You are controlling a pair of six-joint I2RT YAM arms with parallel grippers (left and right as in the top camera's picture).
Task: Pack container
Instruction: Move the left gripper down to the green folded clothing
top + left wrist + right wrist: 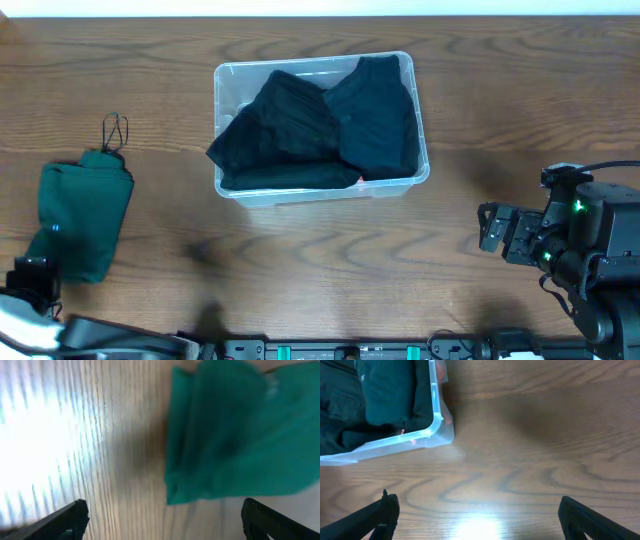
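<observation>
My left gripper moves down and outward onto the green garment's near corner (181, 489) next and closes on it, as that corner lies just beyond the open fingers.
The clear container (300, 193) stands at the middle back of the table with two dark folded garments (290, 125) piled inside; its corner (437, 425) shows at the top left of the right wrist view. A green folded garment (85, 215) lies on the table at the far left. My left gripper (38, 262) is at that garment's near end, open and empty. In the left wrist view the green garment (240, 430) lies just beyond the gripper (162, 517). My right gripper (487, 228) is open over bare wood, to the right of and nearer than the container.
A thin black loop (115, 130) lies at the far end of the green garment. One dark garment (225, 145) bulges over the container's left rim. The wooden table (330, 260) runs between the two arms, with the table's back edge (320, 14) behind the container.
</observation>
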